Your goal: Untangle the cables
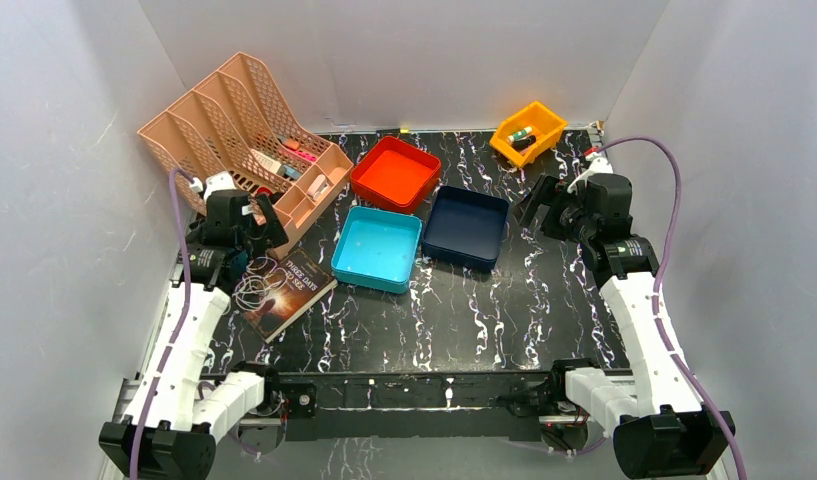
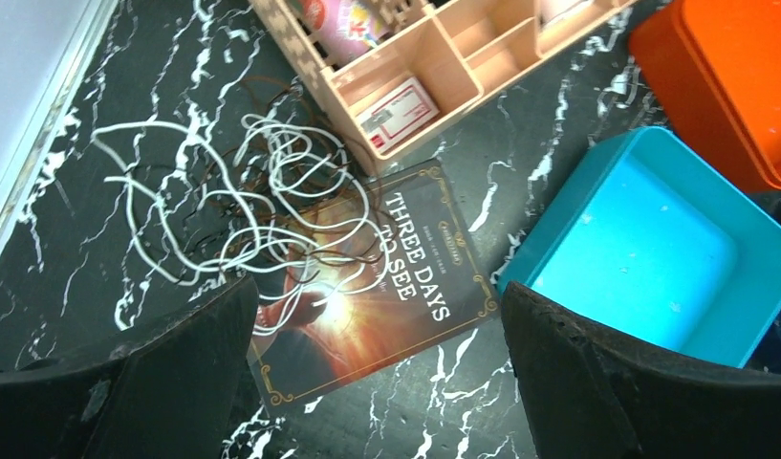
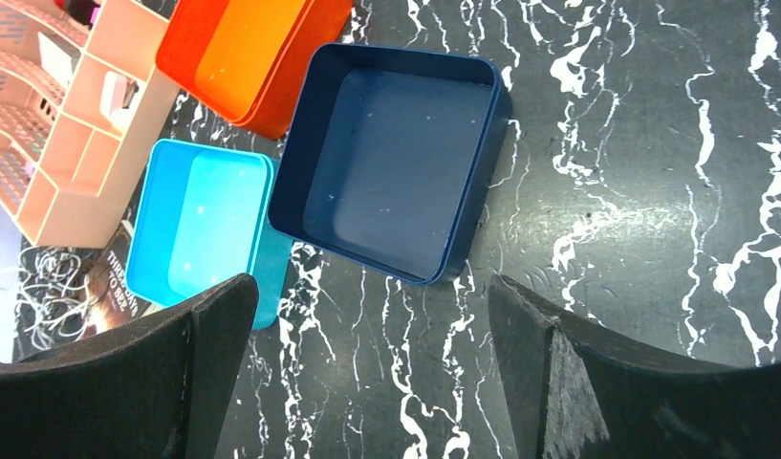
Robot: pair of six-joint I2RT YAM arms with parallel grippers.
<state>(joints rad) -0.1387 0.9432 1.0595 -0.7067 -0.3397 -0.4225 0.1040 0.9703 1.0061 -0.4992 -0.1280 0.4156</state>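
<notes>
The heap lies below my left gripper and to its left in the wrist view. My left gripper moves down and across onto the heap's middle [image 1: 251, 284] [image 2: 260, 239] next, where cables bunch.
The cables lie in one tangled heap at the left of the table, partly on a book. The white cable [image 2: 271, 191] loops widely; a reddish-brown cable [image 2: 231, 201] is woven through it. A black cable is hard to tell from the dark table. The heap shows in the top view [image 1: 252, 288] and small in the right wrist view [image 3: 52, 287]. My left gripper [image 2: 377, 325] is open and empty, hovering above the book just beside the heap. My right gripper [image 3: 367, 344] is open and empty, above the table near the navy tray.
A book [image 2: 386, 287] lies under part of the heap. A pink desk organiser [image 1: 246, 130] stands behind it. A teal tray [image 1: 378, 248], red tray [image 1: 395, 172] and navy tray [image 1: 466, 226] sit mid-table. A yellow bin [image 1: 528, 130] is at the back right.
</notes>
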